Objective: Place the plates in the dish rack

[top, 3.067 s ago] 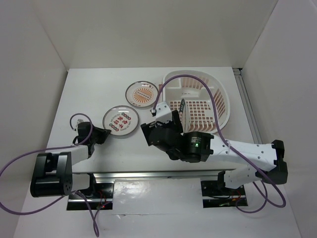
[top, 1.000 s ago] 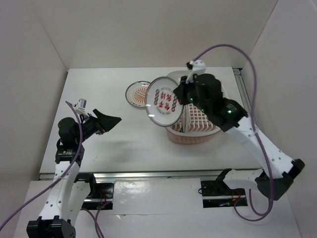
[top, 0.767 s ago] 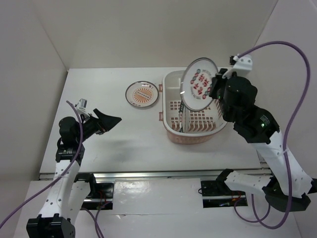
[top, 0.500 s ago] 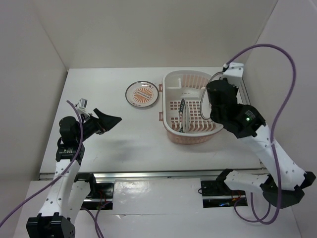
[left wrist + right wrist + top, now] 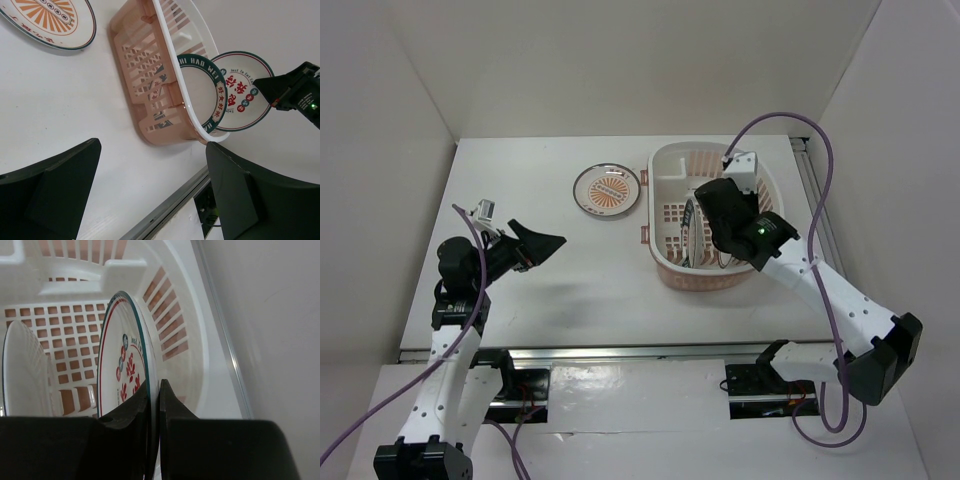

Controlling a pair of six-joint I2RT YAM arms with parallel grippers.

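Observation:
Next, my right gripper goes down left in the top view and releases its white plate, as the rack's bottom beside the dark-rimmed plate lies below.
The pale pink dish rack point(image 5: 665, 160) stands at the back right. A dark-rimmed plate point(image 5: 202, 92) stands on edge inside it. Beside that plate is the white plate with red characters point(image 5: 127, 375), also upright in the rack; my right gripper point(image 5: 154, 390) is shut on its rim from above. In the top view the right gripper point(image 5: 708, 232) reaches down into the rack. The orange sunburst plate point(image 5: 606, 189) lies flat on the table left of the rack. My left gripper point(image 5: 545, 245) hovers open and empty over the left side of the table, well away from the plates.
White walls close in the table on three sides. A metal rail point(image 5: 650, 350) runs along the near edge. The right arm's purple cable point(image 5: 820, 180) loops above the rack's right side.
The right arm carried the red-character plate from above the rack's left edge across to the right, then down into the rack, upright beside the dark-rimmed plate. The left arm rose and opened its gripper.

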